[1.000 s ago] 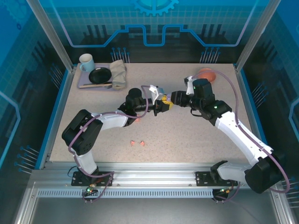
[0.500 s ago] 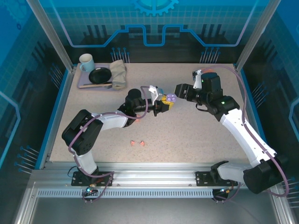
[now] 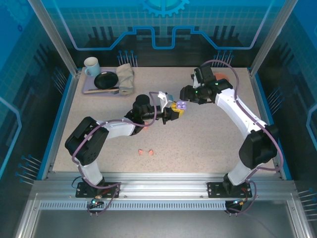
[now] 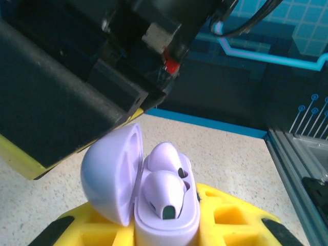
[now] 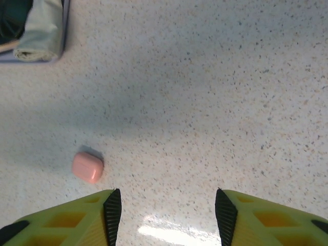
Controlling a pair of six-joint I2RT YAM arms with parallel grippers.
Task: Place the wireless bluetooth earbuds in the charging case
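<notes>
My left gripper holds the lilac charging case (image 3: 181,104) and next needs to lower it onto the clear patch of bare tabletop below and release it. Both earbuds are already inside.
My left gripper (image 3: 174,111) is shut on the lilac charging case (image 3: 181,104), holding it above the middle of the table. In the left wrist view the case (image 4: 166,220) stands upright between the yellow fingers (image 4: 236,218) with its lid (image 4: 110,174) swung open to the left. Two lilac earbuds (image 4: 165,192) sit inside it. My right gripper (image 3: 185,94) hovers just behind and above the case, open, with bare table between its pads (image 5: 113,210). Two salmon-pink earbuds (image 3: 145,151) lie on the table nearer the front.
A shut pink case (image 5: 87,167) lies on the table left of the right gripper's fingers. A tray (image 3: 91,90) at the back left carries a mug (image 3: 91,65), a black dish (image 3: 105,80) and a folded cloth (image 3: 126,78). An orange object (image 3: 221,77) sits behind the right arm.
The right gripper has pulled back from the lilac case, and its arm has swung toward the rear. The left gripper and case have stayed put.
</notes>
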